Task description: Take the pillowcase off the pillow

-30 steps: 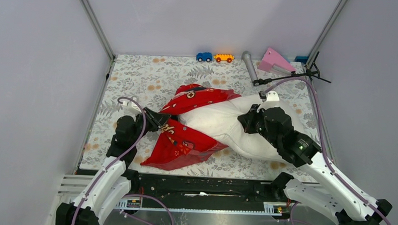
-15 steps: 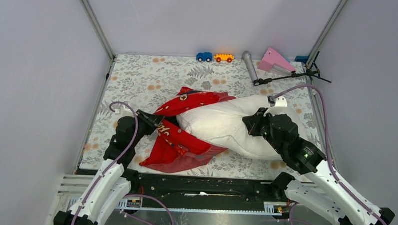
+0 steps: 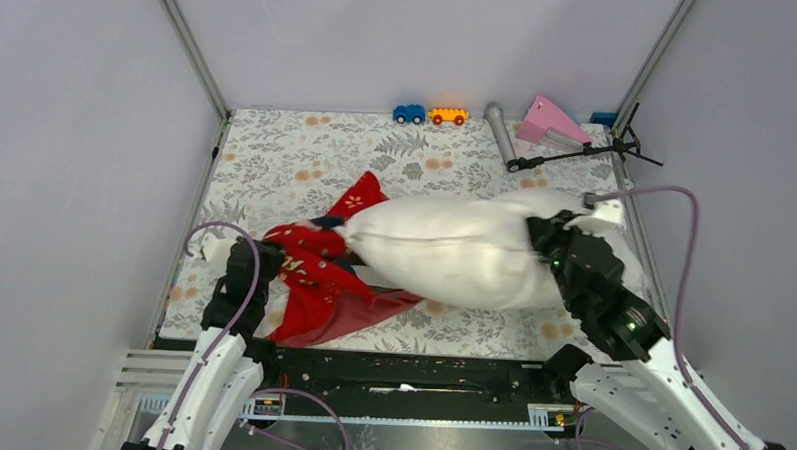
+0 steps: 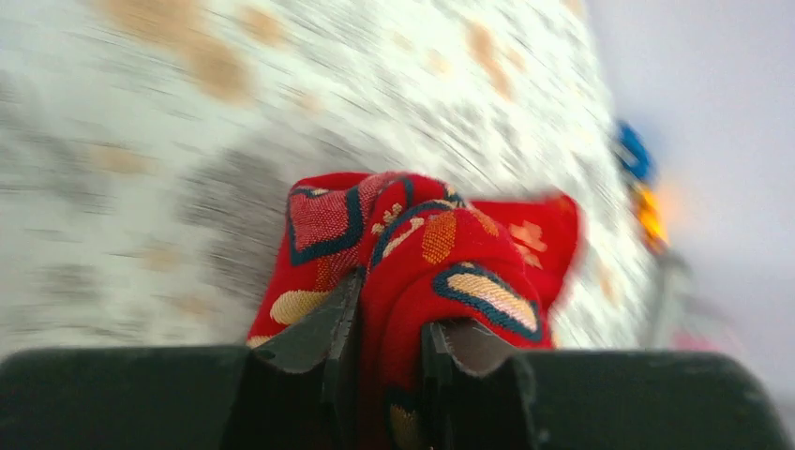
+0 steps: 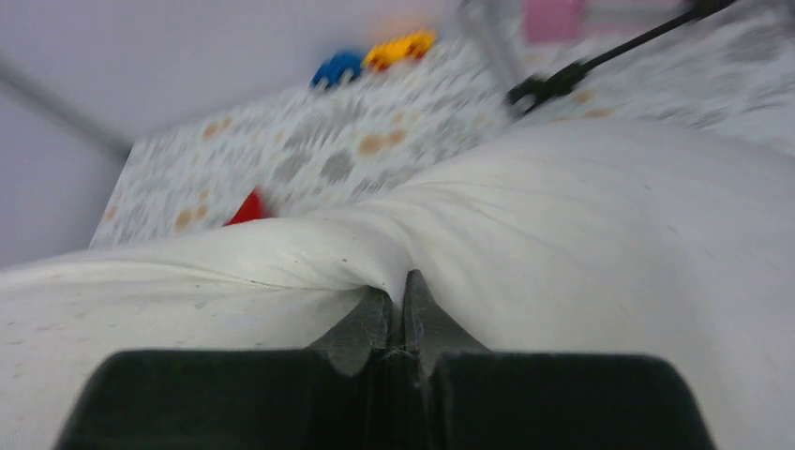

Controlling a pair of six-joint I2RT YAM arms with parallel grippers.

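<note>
My right gripper carries the pillow outward and left in the top view to the floral cloth by the toy cars next and releases it there, since that cloth lies clear.
The white pillow lies across the middle of the floral cloth, almost wholly bare. The red pillowcase is bunched at its left end, with one red tip sticking up behind. My left gripper is shut on a fold of the red pillowcase, seen between its fingers in the left wrist view. My right gripper is shut on a pinch of the white pillow near its right end.
A blue toy car and an orange one stand at the back edge. A grey cylinder, a pink wedge and a black tripod-like stand lie at the back right. Metal frame posts flank the cloth.
My left gripper has pulled the red pillowcase left and toward the near edge. My right gripper has drawn the pillow to the right. Much more white pillow now shows.
</note>
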